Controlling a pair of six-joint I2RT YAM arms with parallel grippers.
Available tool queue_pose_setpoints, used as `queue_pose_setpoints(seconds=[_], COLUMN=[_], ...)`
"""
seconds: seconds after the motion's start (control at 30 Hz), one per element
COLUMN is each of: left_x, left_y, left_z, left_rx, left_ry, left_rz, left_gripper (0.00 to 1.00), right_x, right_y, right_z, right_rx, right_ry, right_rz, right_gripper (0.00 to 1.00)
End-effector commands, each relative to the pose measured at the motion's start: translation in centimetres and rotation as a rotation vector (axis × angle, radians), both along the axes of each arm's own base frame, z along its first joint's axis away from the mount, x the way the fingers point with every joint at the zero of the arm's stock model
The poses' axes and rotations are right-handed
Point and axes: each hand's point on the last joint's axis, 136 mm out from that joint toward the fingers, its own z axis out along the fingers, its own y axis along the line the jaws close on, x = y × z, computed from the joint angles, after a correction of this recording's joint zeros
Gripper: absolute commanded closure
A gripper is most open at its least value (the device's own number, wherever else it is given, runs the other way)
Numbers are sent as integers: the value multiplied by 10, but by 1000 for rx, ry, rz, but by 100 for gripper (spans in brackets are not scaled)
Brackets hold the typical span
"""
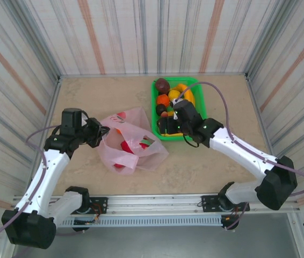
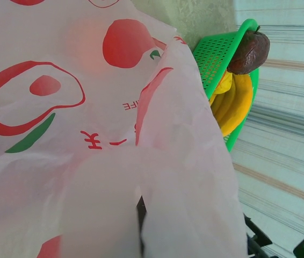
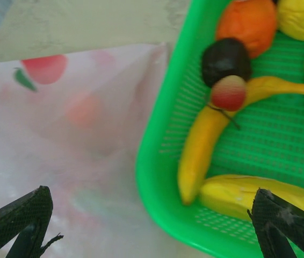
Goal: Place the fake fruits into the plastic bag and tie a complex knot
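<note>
My open right gripper moves outward and down into the green basket [image 1: 198,110] around the small red fruit next, since that fruit lies uncovered atop the banana.
The pink plastic bag [image 1: 133,142] lies crumpled left of centre, with red fruits [image 1: 125,146] printed on its film. My left gripper [image 1: 96,132] is shut on the bag's left edge; in the left wrist view the bag [image 2: 87,134] drapes over the fingers. Fake fruits sit in the green basket [image 1: 198,110]: a dark purple one [image 1: 162,85], an orange one [image 1: 163,100] and bananas [image 1: 187,94]. My right gripper [image 3: 152,226] hangs open above the basket's near-left corner, holding nothing. Below it lie a banana [image 3: 205,140], a dark round fruit [image 3: 226,59] and a small red one [image 3: 228,92].
Striped walls close in the table [image 1: 216,161] on three sides. The basket touches the bag's right side. A metal rail [image 1: 157,201] runs along the near edge between the arm bases. In the left wrist view the basket [image 2: 216,54] stands beyond the bag.
</note>
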Motion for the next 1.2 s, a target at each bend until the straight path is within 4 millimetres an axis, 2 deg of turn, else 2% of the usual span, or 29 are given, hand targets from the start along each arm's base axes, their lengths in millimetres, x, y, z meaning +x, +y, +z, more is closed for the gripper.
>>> queue_pose_setpoints(seconds=[0.0, 0.33, 0.57, 0.8, 1.17], left_x=[-4, -1, 1, 1, 3], left_y=[4, 3, 2, 1, 1], left_z=[-1, 4, 6, 6, 7], left_rx=[25, 24, 19, 14, 14], left_ry=[1, -10, -15, -16, -20], left_rz=[-1, -8, -13, -17, -18], left_gripper=[100, 100, 100, 100, 100], right_x=[9, 76, 110, 122, 131], right_y=[-7, -14, -2, 10, 13], right_z=[-11, -50, -81, -103, -130], right_rx=[-36, 29, 92, 111, 90], right_ry=[56, 222, 343, 412, 470], right_rz=[23, -165, -197, -193, -218], right_gripper=[3, 6, 19, 32, 45])
